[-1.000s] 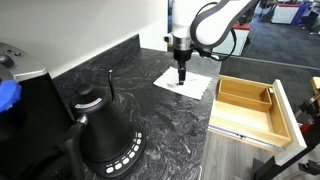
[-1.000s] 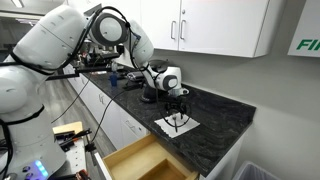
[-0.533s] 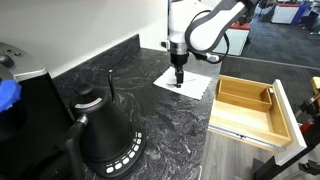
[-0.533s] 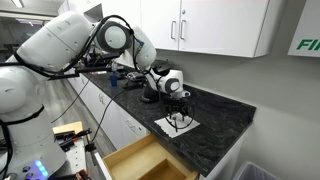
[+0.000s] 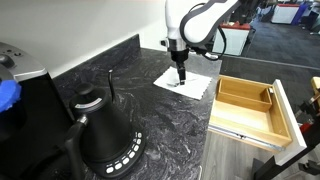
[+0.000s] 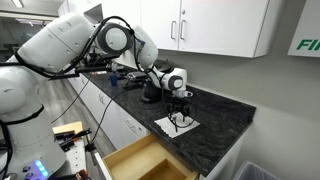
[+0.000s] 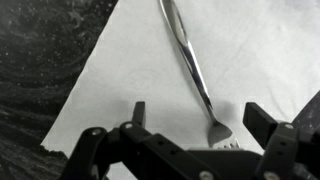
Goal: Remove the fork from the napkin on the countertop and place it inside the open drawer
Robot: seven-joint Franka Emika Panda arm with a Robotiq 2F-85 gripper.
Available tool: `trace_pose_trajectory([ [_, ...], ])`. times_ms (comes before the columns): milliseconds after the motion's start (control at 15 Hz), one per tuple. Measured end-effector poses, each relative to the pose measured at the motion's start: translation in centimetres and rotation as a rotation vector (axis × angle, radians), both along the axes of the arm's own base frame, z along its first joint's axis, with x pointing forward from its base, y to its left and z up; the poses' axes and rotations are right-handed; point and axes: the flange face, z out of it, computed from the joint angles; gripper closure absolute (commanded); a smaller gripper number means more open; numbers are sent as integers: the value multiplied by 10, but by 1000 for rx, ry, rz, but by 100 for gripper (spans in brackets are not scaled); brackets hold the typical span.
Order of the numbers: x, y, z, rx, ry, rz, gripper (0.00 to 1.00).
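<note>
I will next turn my gripper in line with the fork [image 7: 190, 65] and move slightly toward its handle, centring over the fork's near end, because it lies slanted between my fingers.
In the wrist view a slim metal fork [image 7: 190, 65] lies on the white napkin [image 7: 120, 70], its tines toward the camera. My gripper [image 7: 197, 115] is open, its two fingers either side of the fork's head just above the napkin. In both exterior views the gripper [image 5: 182, 78] [image 6: 179, 122] points straight down over the napkin [image 5: 196, 86] [image 6: 188, 127] on the dark veined countertop [image 5: 150, 110] [image 6: 220, 125]. The open light-wood drawer [image 5: 250, 105] [image 6: 140, 160] stands apart from the napkin, below the counter edge.
A black kettle with a ring of white marks [image 5: 105, 130] stands on the counter near the camera. A black appliance [image 5: 25, 105] is beside it. Several objects [image 6: 125, 72] sit further along the counter. White cabinets [image 6: 210, 25] hang above.
The gripper has stayed over the napkin, with only a slight shift of the arm above it. The fork and drawer have not moved.
</note>
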Motion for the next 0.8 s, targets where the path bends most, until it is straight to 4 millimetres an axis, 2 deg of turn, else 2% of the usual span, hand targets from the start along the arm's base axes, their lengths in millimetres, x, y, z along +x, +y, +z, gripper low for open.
trace_pose_trajectory([
  [467, -1, -3, 2, -10, 71, 17, 0],
  [800, -2, -3, 1, -4, 84, 91, 0],
])
